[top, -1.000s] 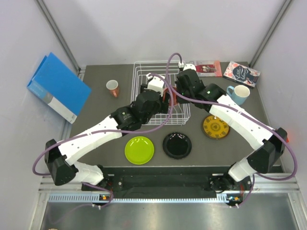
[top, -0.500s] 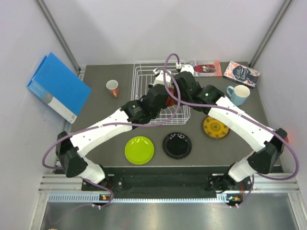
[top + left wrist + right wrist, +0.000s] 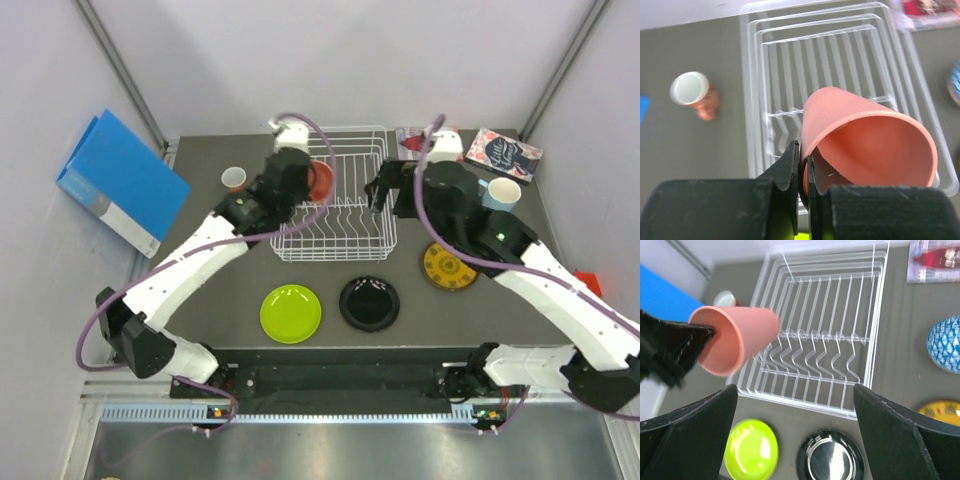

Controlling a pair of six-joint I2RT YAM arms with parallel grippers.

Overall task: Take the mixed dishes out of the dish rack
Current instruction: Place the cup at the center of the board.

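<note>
I will swing my left gripper off the rack and go down next between the small copper-orange cup and the blue binder (image 3: pixel 665 110), because the table is bare there.
My left gripper (image 3: pixel 803 160) is shut on the rim of a salmon cup (image 3: pixel 865 145), which it holds upright above the back left of the white wire dish rack (image 3: pixel 340 240). The same cup (image 3: pixel 320 180) shows in the top view and the right wrist view (image 3: pixel 740 337). My right gripper (image 3: pixel 795 405) hangs open over the rack's right front (image 3: pixel 875 325), holding nothing. On the table stand a small copper-orange cup (image 3: pixel 234 179), a light blue mug (image 3: pixel 500 192), a blue patterned bowl (image 3: pixel 945 342), and yellow (image 3: pixel 449 266), lime-green (image 3: pixel 291 312) and black (image 3: pixel 369 303) plates.
A blue binder (image 3: pixel 120 185) leans at the far left beyond the table's edge. Two books (image 3: pixel 505 153) lie at the back right corner. The right arm reaches across the table's right side, over the yellow plate and the mug.
The left gripper shut on the salmon cup and carried it up and left over the rack. The right gripper opened, let go of it and rose.
</note>
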